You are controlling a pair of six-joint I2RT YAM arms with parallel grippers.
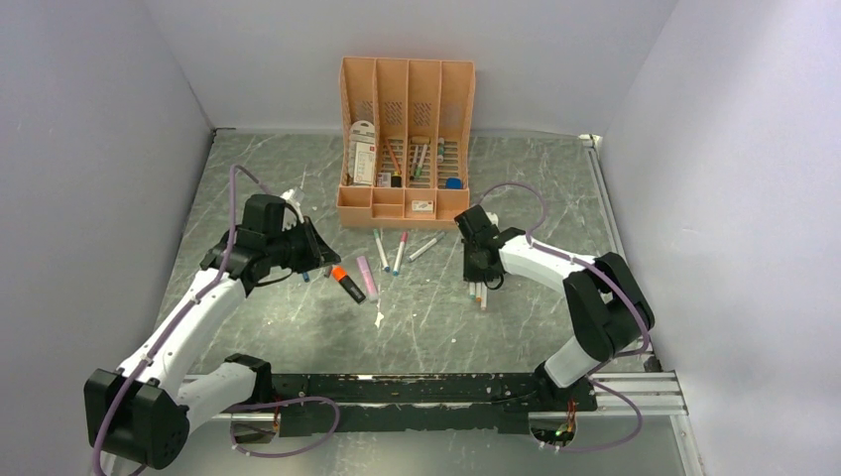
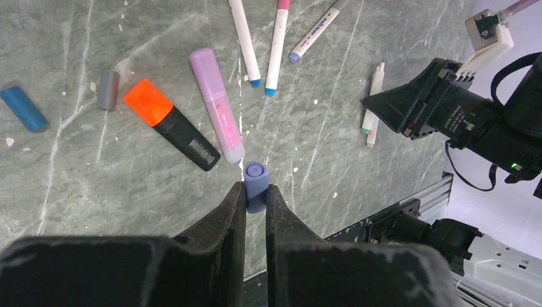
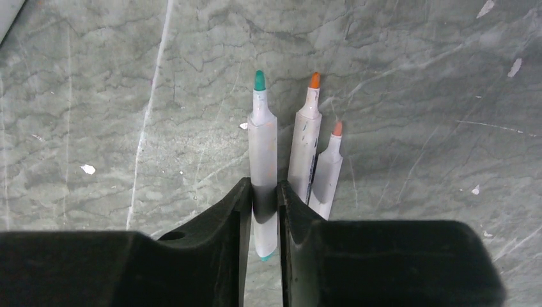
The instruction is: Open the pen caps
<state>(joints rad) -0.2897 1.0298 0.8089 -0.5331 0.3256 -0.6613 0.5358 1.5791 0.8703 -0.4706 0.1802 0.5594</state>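
My left gripper descends next to the bare tabletop beside the grey cap, below it and to the left in its wrist view, since loose caps lie there.
My left gripper (image 2: 255, 195) is shut on a small periwinkle-blue pen cap (image 2: 255, 174), held above the table; it also shows in the top view (image 1: 313, 260). My right gripper (image 3: 263, 192) is shut on a white marker with a bare green tip (image 3: 262, 128), low over the table at the right (image 1: 482, 270). Two uncapped orange-tipped markers (image 3: 305, 141) lie right beside it. A loose blue cap (image 2: 23, 109) and a grey cap (image 2: 108, 89) lie on the table. A black highlighter with an orange cap (image 2: 169, 125) and a pink highlighter (image 2: 217, 105) lie near the middle.
Three slim white markers (image 2: 245, 41) lie just in front of the peach desk organizer (image 1: 407, 139), which stands at the back centre. Grey walls close in both sides. A black rail (image 1: 436, 392) runs along the near edge.
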